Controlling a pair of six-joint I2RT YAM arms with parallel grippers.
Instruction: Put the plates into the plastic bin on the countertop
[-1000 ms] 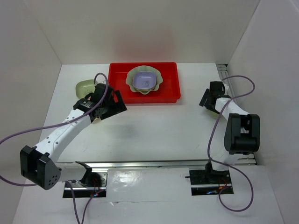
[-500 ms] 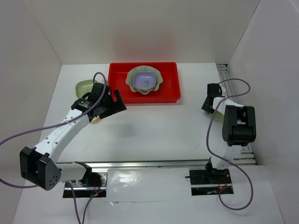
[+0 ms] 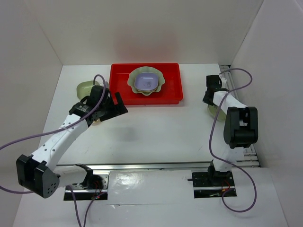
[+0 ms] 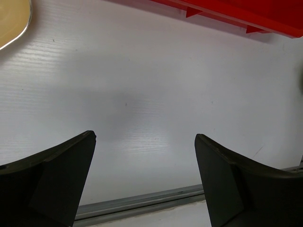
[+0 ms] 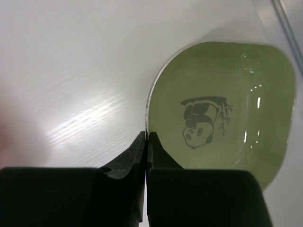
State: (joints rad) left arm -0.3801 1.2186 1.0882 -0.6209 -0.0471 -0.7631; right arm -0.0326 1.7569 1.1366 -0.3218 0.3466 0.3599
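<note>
My right gripper should next move the panda dish up and left in the top view onto the lavender dish and then let it go, because plates are already stacked there.
The red plastic bin stands at the back of the white countertop. In it lies a large pale green scalloped plate with a lavender dish inside. My right gripper is shut on the left rim of a small green dish with a panda print. From above, that dish is mostly in view, just in front of the right gripper. My left gripper is open over bare table, nothing between its fingers. A yellow dish lies off its left side. Another green dish sits behind the left gripper.
White walls close in the table on three sides. A metal rail runs along the right wall beside the panda dish. The bin's near rim shows at the top of the left wrist view.
My right gripper has shut on the rim of the green panda dish, and the right arm moved a little forward and to the left. The left arm shifted slightly and stays open.
</note>
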